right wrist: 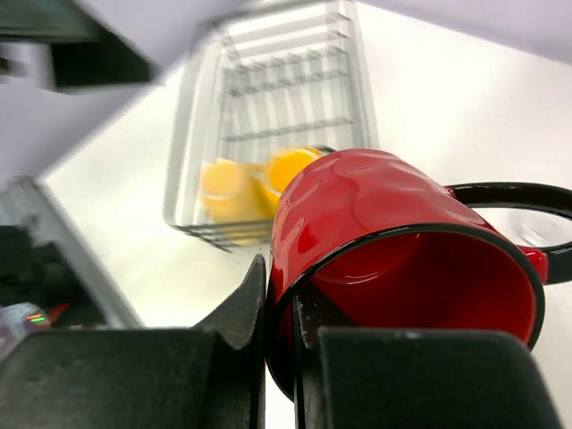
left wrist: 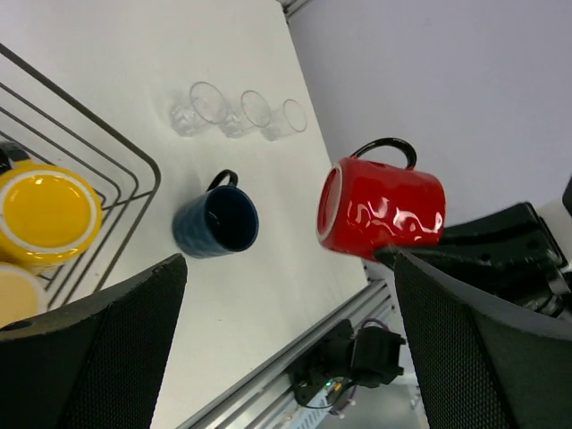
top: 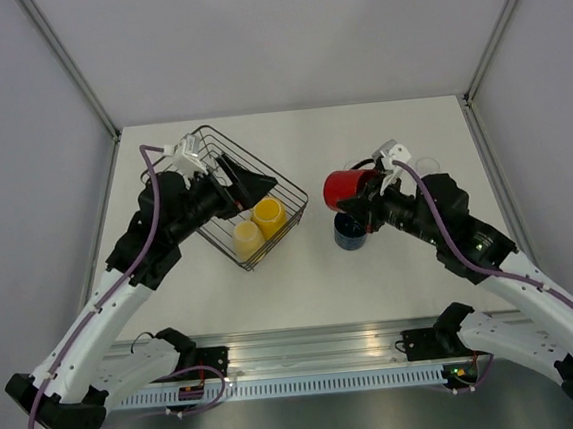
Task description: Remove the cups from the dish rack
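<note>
The right gripper tilts downward next, moves down to the bare tabletop beside the dark blue mug, to its right in the top view, and lets go.
My right gripper [top: 358, 205] is shut on the rim of the red mug [top: 344, 187] and holds it tilted on its side above the table; the pinch shows in the right wrist view [right wrist: 284, 308]. The dark blue mug [top: 349, 231] stands on the table just below it. The orange-yellow mug [top: 268, 214] and the pale cream-yellow mug [top: 248, 240] sit in the near corner of the dark wire dish rack [top: 282, 183]. My left gripper [top: 254, 187] is open and empty over the rack. Three clear glass tumblers [left wrist: 239, 113] stand in a row on the table.
The table's near edge has a metal rail [top: 308, 348] with both arm bases. Grey walls close in the table on the left, right and far sides.
</note>
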Available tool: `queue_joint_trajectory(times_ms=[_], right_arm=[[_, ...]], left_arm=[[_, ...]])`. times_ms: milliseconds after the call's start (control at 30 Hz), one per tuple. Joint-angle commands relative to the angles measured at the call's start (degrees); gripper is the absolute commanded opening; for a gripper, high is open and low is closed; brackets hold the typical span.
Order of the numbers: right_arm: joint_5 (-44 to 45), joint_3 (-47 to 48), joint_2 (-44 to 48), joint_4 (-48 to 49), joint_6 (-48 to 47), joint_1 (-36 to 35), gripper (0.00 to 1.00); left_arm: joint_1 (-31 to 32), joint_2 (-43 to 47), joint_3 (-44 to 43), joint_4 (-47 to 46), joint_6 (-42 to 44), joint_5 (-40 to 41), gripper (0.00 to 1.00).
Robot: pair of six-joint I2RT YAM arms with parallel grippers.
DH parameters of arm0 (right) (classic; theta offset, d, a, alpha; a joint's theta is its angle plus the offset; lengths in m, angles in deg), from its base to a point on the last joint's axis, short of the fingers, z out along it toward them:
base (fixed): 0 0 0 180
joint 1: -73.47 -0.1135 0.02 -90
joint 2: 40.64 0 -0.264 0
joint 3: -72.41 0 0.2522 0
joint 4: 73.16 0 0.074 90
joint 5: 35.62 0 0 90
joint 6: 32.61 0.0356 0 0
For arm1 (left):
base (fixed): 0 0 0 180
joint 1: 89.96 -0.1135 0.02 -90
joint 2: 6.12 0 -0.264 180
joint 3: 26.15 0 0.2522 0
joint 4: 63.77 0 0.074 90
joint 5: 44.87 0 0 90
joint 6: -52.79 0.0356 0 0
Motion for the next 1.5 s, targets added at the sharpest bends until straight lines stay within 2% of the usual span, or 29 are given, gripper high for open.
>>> queue_joint_trajectory(times_ms=[0, 67, 200, 367, 567, 800, 1067, 1467], right_arm=[[17.5, 7.4, -3.4, -12.8, -5.3, 0.0, 0.0], [25.4, 10.2, -7.2, -19.1, -5.0, 0.0, 0.0], [30.8, 11.9, -11.7, -25.7, -5.1, 1.5, 0.0], [28.1, 11.5, -14.7, -27.3, -5.9, 7.2, 0.0], [16.5, 6.7, -16.8, -24.2, -12.3, 16.1, 0.01], [13.1, 5.9, -25.9, -24.7, -16.7, 17.7, 0.0], [6.7, 2.7, -30.0, -21.1, -17.2, 21.4, 0.01], [7.1, 2.8, -35.7, -21.1, -19.3, 24.6, 0.02]], left_arm=[[0.0, 0.9, -5.9, 6.7, 11.9, 2.1, 1.0], [0.0, 1.0, -7.2, 11.1, 15.9, 2.5, 1.0], [0.0, 2.7, -8.3, 17.6, 20.9, 5.3, 1.0], [0.0, 6.4, -6.6, 23.4, 26.0, 8.2, 1.0], [0.0, 10.0, -0.3, 25.1, 31.0, 12.5, 1.0], [0.0, 10.6, 5.6, 23.7, 31.6, 18.5, 1.0], [0.0, 12.6, 8.0, 22.4, 32.2, 19.2, 0.99], [0.0, 15.0, 8.9, 21.8, 32.1, 19.3, 1.0]])
